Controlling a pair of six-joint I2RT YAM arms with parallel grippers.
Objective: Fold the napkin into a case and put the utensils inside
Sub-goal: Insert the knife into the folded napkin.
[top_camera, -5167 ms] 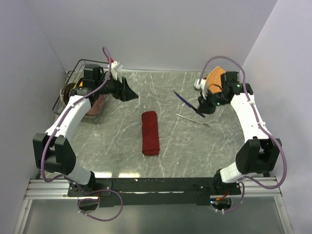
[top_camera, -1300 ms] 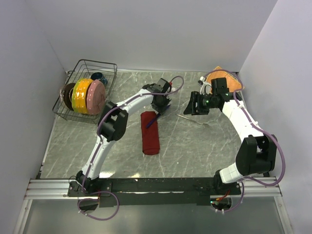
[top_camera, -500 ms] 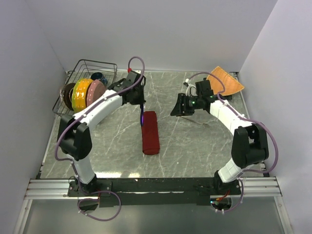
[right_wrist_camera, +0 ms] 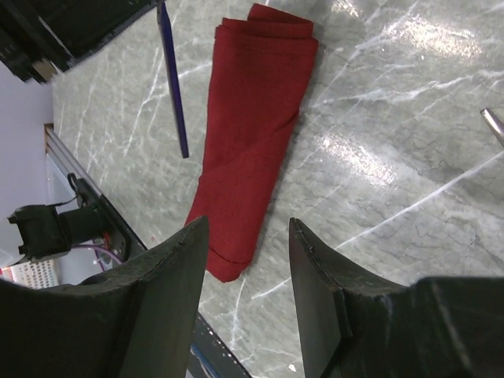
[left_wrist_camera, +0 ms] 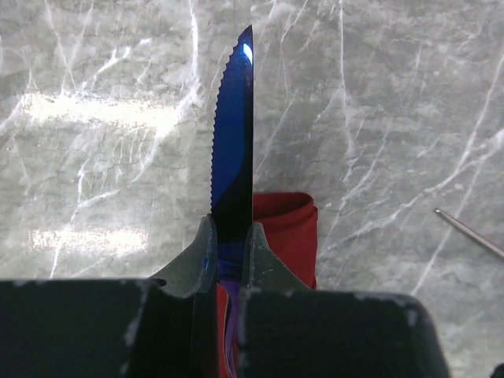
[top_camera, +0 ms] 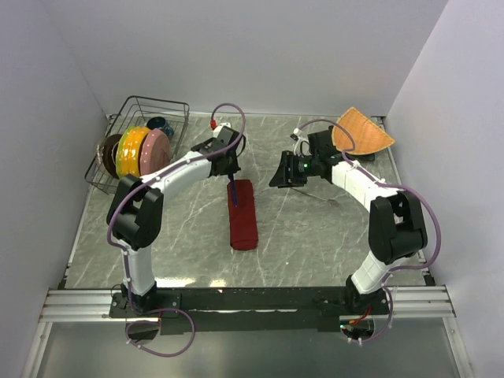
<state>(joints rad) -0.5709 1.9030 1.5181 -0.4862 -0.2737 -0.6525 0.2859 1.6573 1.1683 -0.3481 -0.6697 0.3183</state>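
The knife's handle points at the napkin's diagonal fold [top_camera: 237, 214]. I will next lower my left gripper and draw it back toward that fold to release the knife there.
The dark red napkin [top_camera: 242, 214] lies folded into a long narrow strip mid-table; it also shows in the right wrist view [right_wrist_camera: 256, 134] and under my left fingers [left_wrist_camera: 287, 228]. My left gripper [top_camera: 231, 169] [left_wrist_camera: 230, 236] is shut on the blue-purple knife [left_wrist_camera: 232, 134], held just above the napkin's far end. The handle [top_camera: 235, 191] [right_wrist_camera: 173, 79] hangs over the strip's left edge, and the blade points away past the strip's far end. My right gripper [top_camera: 277, 177] [right_wrist_camera: 248, 228] hovers open and empty to the right of the napkin's far end. The silver fork [top_camera: 321, 196] [left_wrist_camera: 472, 235] lies on the table under the right arm, mostly in view.
A wire rack [top_camera: 177, 106] with coloured plates stands at the back left. An orange woven fan-shaped mat [top_camera: 362, 134] lies at the back right corner. Grey walls close in the marble table on three sides.
The knife has passed from my right gripper to my left one. In the last half second the right gripper has drifted left toward the napkin and its jaws have narrowed a little.
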